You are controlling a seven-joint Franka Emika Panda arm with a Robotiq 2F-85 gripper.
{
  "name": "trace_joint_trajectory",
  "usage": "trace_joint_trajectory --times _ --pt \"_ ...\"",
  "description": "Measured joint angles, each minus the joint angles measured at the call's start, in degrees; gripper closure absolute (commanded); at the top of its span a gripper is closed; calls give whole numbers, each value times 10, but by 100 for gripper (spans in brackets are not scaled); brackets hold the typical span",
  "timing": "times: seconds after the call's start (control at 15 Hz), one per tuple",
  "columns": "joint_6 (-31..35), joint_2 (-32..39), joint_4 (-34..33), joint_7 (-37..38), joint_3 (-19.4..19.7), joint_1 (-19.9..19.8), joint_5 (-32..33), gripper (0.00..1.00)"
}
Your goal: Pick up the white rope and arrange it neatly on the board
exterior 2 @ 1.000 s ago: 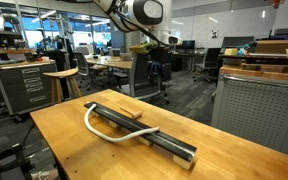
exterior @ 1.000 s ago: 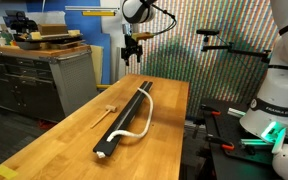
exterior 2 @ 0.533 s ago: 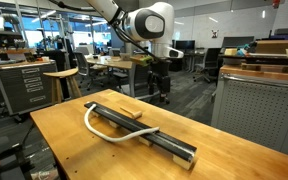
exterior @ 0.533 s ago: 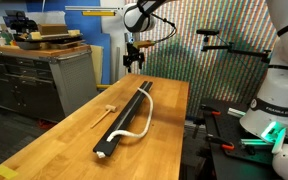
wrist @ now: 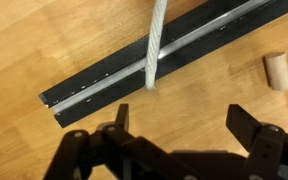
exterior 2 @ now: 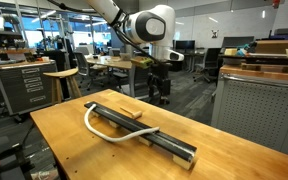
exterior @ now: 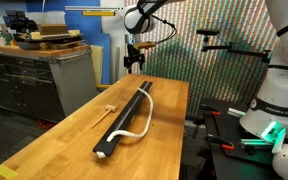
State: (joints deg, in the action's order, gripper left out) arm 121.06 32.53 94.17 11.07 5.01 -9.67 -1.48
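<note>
My gripper is above the white rope's loose end [exterior 2: 155, 129] [wrist: 151, 80], which lies across the black board, so it should move down open onto that end and close there.
The board [exterior: 125, 117] is a long black strip lying lengthwise on the wooden table; it also shows in an exterior view [exterior 2: 144, 132] and in the wrist view [wrist: 124, 68]. The white rope [exterior: 113, 134] lies in a curve, partly on the board and partly bulging off it onto the table [exterior 2: 96, 125]. In the wrist view the rope's end [wrist: 154, 45] crosses the board. My gripper [exterior: 133, 58] hangs high above the far end of the board [exterior 2: 160, 84]. It is open and empty [wrist: 182, 122].
A small light wooden mallet-like piece [exterior: 108, 108] lies on the table beside the board, also in the wrist view [wrist: 280, 70]. A grey cabinet [exterior: 39, 75] stands beside the table. My own arm [exterior: 276, 70] stands on the opposite side.
Over the last second the arm shifted and turned above the far end of the board. In the last half second nothing visibly moved. The rope and board stayed put.
</note>
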Motion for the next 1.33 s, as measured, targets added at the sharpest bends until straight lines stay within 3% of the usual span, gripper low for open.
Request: trace_joint_trajectory --times 1.2,1.33 --pt "30 95 -8 0 5 0 0 0" --pt "30 103 -11 0 6 0 0 3"
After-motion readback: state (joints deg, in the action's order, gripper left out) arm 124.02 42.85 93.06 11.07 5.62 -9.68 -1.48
